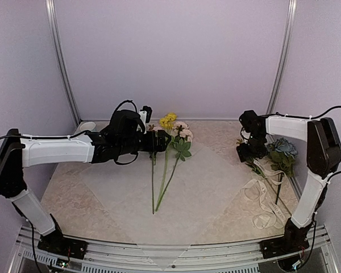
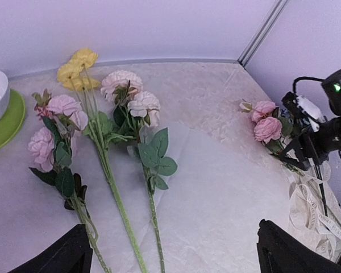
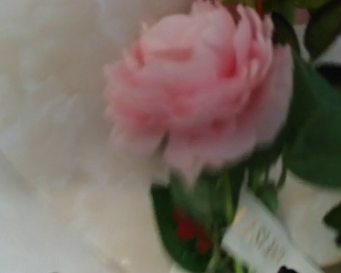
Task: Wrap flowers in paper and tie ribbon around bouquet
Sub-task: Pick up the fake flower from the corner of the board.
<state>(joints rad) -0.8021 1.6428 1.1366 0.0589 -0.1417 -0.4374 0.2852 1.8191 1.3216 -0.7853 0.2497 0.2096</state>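
My right gripper will first go down slightly onto the stem of the pink roses that still lie off the paper (image 1: 216, 182), just below the blooms, to get them.
Three flowers lie on the paper (image 1: 216, 182): a yellow bloom (image 1: 168, 120), pink roses (image 1: 182, 131) and long green stems (image 1: 161, 182). My left gripper (image 1: 159, 141) hovers over them, open and holding nothing; its view shows the roses (image 2: 125, 91) with its dark fingers (image 2: 65, 256) at the bottom corners. More flowers, with a blue cluster (image 1: 284, 149), lie at the right off the paper. My right gripper (image 1: 245, 153) is beside them, open, with a blurred pink rose (image 3: 204, 91) right before its camera. The ribbon (image 1: 264, 199) lies loosely piled near the right arm.
A white bowl on a green plate (image 2: 3, 116) sits at the back left. Purple walls with metal posts (image 1: 62, 68) close in the back and sides. The right arm's black cable (image 1: 329, 111) loops above its elbow.
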